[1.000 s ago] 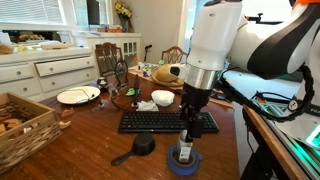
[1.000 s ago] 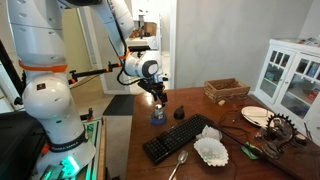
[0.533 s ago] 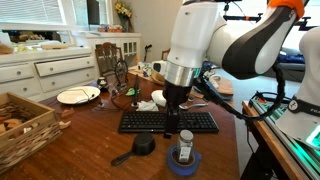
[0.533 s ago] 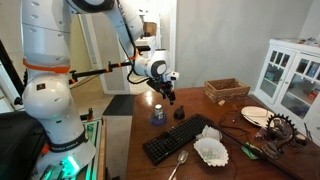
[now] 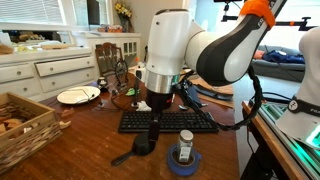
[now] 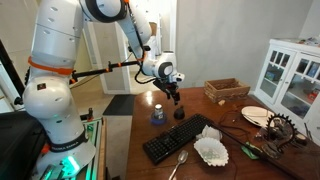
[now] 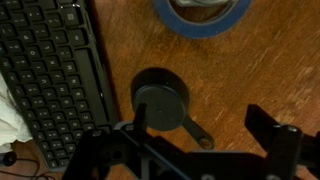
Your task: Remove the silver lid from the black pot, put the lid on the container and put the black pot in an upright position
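The pot's thin handle (image 5: 122,159) (image 7: 198,134) is at a slant to my open fingers. My gripper should next move outward and down and turn as it goes, so that its fingers straddle the handle.
The black pot (image 7: 160,100) lies on the wooden table with its flat bottom facing up, and its handle (image 7: 196,136) points toward the gripper. It shows in both exterior views (image 5: 144,146) (image 6: 180,113). My gripper (image 7: 205,130) hovers just above it, open and empty, also seen in both exterior views (image 5: 152,122) (image 6: 175,99). The silver lid (image 5: 185,134) sits on top of the small container (image 5: 185,150), which stands inside a blue tape ring (image 7: 200,12). The container (image 6: 157,112) is beside the pot.
A black keyboard (image 5: 167,121) (image 7: 45,80) lies just behind the pot. A white bowl (image 5: 162,98), a plate (image 5: 78,95) and a wicker basket (image 5: 22,125) stand further off. A spoon (image 6: 178,163) and a white paper filter (image 6: 211,150) lie by the keyboard.
My gripper has left the container, moved sideways to above the black pot and is lower now. The lid stays on the container. The pot has not moved.
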Robot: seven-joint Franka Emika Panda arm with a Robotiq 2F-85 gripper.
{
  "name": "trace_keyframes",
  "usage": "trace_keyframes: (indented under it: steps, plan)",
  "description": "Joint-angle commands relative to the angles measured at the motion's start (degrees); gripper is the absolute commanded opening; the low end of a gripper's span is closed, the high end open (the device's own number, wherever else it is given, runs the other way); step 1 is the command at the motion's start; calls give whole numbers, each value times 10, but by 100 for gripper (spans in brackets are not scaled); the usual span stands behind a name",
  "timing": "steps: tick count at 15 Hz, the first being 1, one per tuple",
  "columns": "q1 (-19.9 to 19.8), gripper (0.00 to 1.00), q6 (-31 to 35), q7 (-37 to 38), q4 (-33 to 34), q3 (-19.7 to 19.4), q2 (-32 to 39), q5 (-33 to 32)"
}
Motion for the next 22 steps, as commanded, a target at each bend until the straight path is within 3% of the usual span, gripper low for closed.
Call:
trace_keyframes:
  steps: [1, 5, 8, 9, 13, 22]
  plan:
    - [7, 100, 0, -6, 0, -8, -2, 7]
    - [0, 100, 57, -30, 35, -15, 44, -2]
    - [-27, 100, 75, -134, 81, 15, 85, 15]
    - [-51, 100, 64, -189, 98, 43, 101, 32]
    - [-90, 100, 40, -328, 165, 97, 164, 46]
    - [-80, 100, -22, -403, 261, 69, 238, 18]
